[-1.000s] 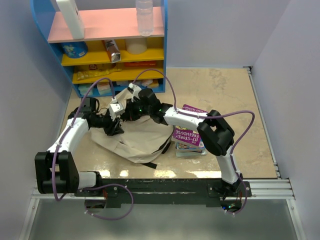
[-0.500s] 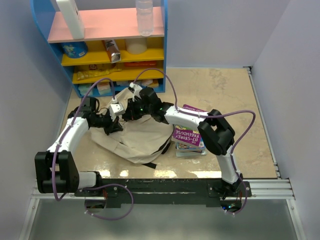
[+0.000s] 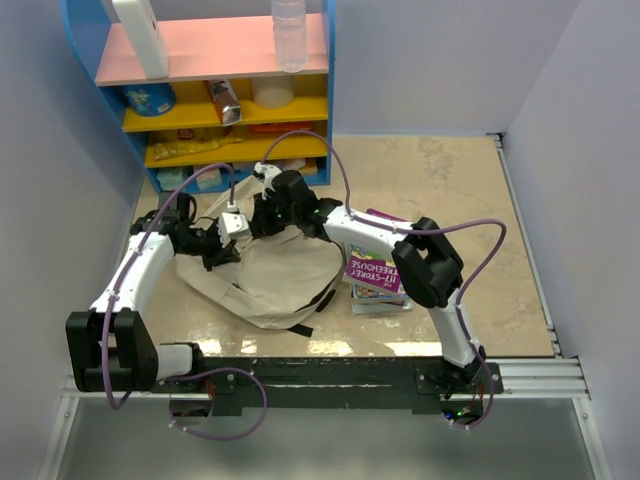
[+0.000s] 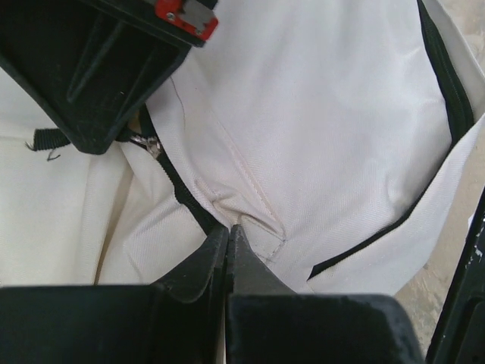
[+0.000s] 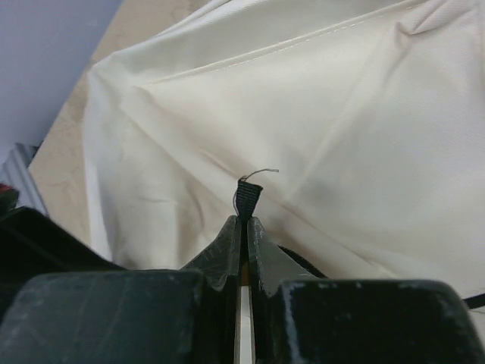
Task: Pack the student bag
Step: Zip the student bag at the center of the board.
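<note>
My right gripper will move slightly outward along the black zipper line (image 5: 303, 262) next and then release its pull tab (image 5: 247, 196), because my left gripper holds the fold beside that line.
The student bag (image 3: 270, 280), a soft cream fabric backpack with black zippers and straps, lies flat on the table between the arms. My left gripper (image 3: 222, 250) is shut on a fold of the bag's fabric beside a black zipper line (image 4: 250, 227). My right gripper (image 3: 258, 218) is shut on a black zipper pull tab (image 5: 247, 196) of the bag, its frayed end sticking out above the fingertips. The two grippers sit close together over the middle of the bag. In the left wrist view the right gripper (image 4: 98, 76) shows at the top left.
A blue shelf unit (image 3: 215, 90) with bottles, cans and snack packs stands just behind the bag. A stack of books with a purple cover (image 3: 378, 272) lies to the right of the bag. Walls close in at left and right.
Both grippers have moved a little to the left, pulling the bag's fabric slightly with them.
</note>
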Tool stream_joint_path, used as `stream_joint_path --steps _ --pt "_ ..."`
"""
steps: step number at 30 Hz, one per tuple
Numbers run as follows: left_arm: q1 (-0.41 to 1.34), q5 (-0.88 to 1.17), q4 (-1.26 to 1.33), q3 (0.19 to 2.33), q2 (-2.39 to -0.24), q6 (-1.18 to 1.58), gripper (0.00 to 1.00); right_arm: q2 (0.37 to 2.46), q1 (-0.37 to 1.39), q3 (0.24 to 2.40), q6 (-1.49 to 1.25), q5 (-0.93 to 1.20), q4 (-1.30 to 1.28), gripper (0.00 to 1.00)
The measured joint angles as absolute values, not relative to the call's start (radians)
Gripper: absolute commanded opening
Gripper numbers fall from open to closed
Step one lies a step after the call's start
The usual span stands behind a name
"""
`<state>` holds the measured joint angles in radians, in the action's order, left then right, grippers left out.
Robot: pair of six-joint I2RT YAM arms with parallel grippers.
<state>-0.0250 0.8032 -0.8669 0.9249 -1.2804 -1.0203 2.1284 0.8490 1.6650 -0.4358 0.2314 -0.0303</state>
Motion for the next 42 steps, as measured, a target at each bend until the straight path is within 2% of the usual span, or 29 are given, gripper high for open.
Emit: stream_joint_path --steps 13,35,36,37,38,39,40,42 --pt "-0.025 0.773 -0.949 0.924 -1.267 -1.158 0.00 2.156 0.805 1.721 -0.400 0.117 -0.111 0.00" --pt "-0.023 0.756 -1.010 0.935 -1.262 -1.377 0.00 2.259 0.809 1.895 -0.429 -0.249 -0.232 0.02" --pt "-0.023 0.756 -1.007 0.935 -1.262 -1.379 0.00 2.263 0.809 1.905 -0.430 -0.257 -0.237 0.08" --pt "-0.023 0.755 -1.003 0.935 -1.262 -1.381 0.00 2.268 0.810 1.917 -0.430 -0.263 -0.244 0.30" --pt "-0.023 0.755 -1.000 0.936 -1.262 -1.381 0.00 2.271 0.810 1.924 -0.430 -0.270 -0.248 0.41" --pt "-0.022 0.751 -1.005 0.937 -1.262 -1.380 0.07 2.273 0.810 1.926 -0.424 -0.289 -0.249 0.48" --pt "-0.022 0.739 -1.048 0.939 -1.263 -1.379 0.10 2.279 0.806 1.930 -0.414 -0.348 -0.237 0.60" --pt "-0.024 0.718 -1.139 0.938 -1.266 -1.374 0.18 2.283 0.765 1.929 -0.400 -0.405 -0.208 0.69"
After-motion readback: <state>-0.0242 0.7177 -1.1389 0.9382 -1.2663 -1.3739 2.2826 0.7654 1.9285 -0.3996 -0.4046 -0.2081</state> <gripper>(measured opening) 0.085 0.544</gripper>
